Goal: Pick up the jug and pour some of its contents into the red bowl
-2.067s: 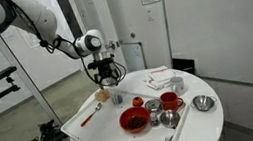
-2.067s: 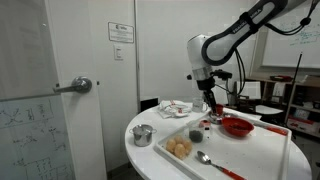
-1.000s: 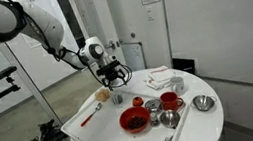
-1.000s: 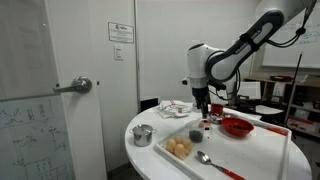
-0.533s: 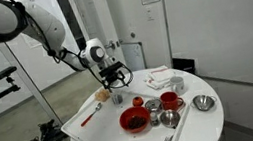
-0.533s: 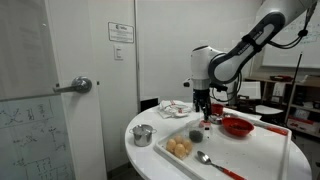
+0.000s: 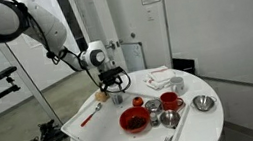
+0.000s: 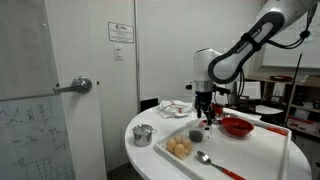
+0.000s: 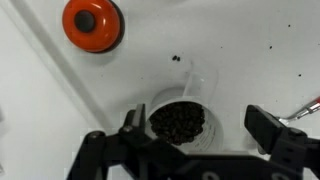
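Note:
Next, my gripper moves down over the jug, then shifts toward the clear part jutting from its rim.
The jug is a small see-through cup with a spout, full of dark grains, seen from above in the wrist view. It stands in the white tray on the table, in both exterior views. My gripper is open just above it, one finger on each side, the jug nearer the left finger. The gripper hangs low over the jug in both exterior views. The red bowl sits a little apart, wide with a dark inside.
A red mug, small steel cups, a steel bowl and a spoon share the round white table. A small red round bell lies near the jug. A red-handled utensil lies to one side.
The gripper has come down over the last second from above the table to just over the jug. It stays open. The jug and bowl have not moved.

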Available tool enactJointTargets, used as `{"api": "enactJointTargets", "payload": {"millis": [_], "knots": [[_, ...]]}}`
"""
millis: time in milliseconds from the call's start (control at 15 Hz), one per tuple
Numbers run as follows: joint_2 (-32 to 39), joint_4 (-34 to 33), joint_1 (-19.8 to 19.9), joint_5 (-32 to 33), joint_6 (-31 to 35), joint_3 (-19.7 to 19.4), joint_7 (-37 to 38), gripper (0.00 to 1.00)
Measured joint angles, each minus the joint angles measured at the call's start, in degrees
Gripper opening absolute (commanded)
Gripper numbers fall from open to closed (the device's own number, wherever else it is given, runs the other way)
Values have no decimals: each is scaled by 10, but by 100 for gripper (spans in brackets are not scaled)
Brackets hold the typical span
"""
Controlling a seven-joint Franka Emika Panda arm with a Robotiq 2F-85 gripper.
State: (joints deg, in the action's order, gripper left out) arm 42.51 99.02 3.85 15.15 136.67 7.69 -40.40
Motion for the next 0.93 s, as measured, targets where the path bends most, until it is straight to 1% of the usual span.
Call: {"api": "enactJointTargets", "payload": {"millis": [600, 667, 733, 867, 933], "knots": [[-4, 23, 5, -18, -8, 0, 0, 100], [-4, 26, 6, -21, -8, 0, 0, 75], [-4, 27, 7, -23, -8, 0, 0, 74], [-4, 29, 9, -27, -8, 0, 0, 60], [-4, 29, 9, -29, -8, 0, 0, 51]]}}
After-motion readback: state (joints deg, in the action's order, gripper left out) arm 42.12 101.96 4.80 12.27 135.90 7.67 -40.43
